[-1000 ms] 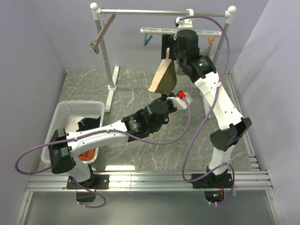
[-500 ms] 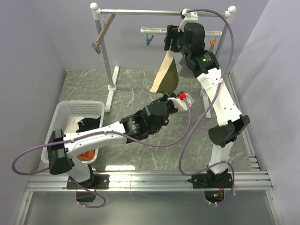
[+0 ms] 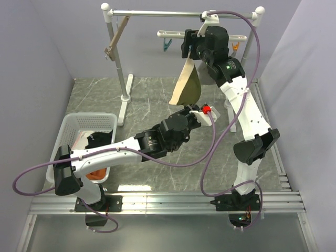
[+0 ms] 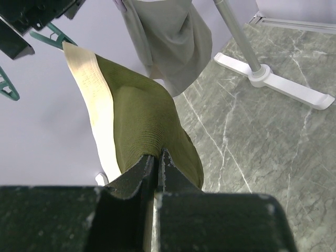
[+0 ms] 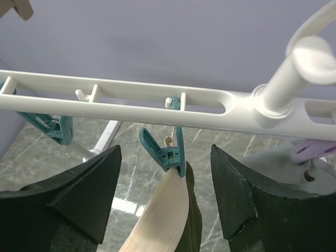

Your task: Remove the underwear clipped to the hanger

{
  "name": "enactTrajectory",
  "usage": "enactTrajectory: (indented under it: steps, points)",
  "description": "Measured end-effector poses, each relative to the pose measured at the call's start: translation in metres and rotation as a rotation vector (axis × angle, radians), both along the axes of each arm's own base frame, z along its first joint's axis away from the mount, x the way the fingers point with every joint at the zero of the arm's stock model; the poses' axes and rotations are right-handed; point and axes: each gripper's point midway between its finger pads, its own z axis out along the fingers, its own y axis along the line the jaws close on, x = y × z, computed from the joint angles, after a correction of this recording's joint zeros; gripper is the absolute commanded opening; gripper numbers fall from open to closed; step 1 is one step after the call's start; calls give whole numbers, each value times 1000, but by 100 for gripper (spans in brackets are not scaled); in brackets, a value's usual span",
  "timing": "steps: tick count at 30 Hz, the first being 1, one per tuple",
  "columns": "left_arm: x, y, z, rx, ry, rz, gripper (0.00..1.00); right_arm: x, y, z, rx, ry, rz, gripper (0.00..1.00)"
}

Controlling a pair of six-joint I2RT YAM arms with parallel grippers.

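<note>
The olive green briefs in my left gripper should next go left in the top view, over the white basket for release, since cloths already lie inside.
Dark olive green briefs with a cream waistband point(image 3: 188, 89) hang from a teal clip point(image 5: 170, 152) on the white hanger point(image 5: 131, 97). My left gripper point(image 4: 157, 155) is shut on their lower edge point(image 4: 142, 121), below the hanger in the top view point(image 3: 193, 112). My right gripper point(image 5: 165, 152) is open, its jaws on either side of the teal clip, apart from it; the top view shows it at the hanger point(image 3: 190, 44). Light grey briefs point(image 4: 168, 37) hang behind, on the right of the hanger point(image 5: 278, 157). The black briefs cannot be made out for certain.
The hanger hangs on a rack of white poles point(image 3: 116, 52) with a floor foot point(image 3: 126, 100). A wooden hanger point(image 3: 115, 37) hangs at its left. Another teal clip point(image 5: 52, 126) and a purple clip point(image 5: 315, 152) are on the hanger. A white basket point(image 3: 68, 131) with cloths stands left.
My right gripper has risen from the briefs' top to the clip at the hanger bar. My left gripper has kept its hold and barely moved.
</note>
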Motion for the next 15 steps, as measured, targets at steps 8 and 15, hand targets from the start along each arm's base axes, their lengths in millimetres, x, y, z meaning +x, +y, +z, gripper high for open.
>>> enactTrajectory:
  steps: [8, 15]
  points:
    - [-8, -5, 7, -8, -9, -19, 1, 0, 2, -6, -1, 17, 9, 46]
    - [-13, -7, 12, -9, -18, -25, 1, 7, 3, -7, 17, 13, -12, 11]
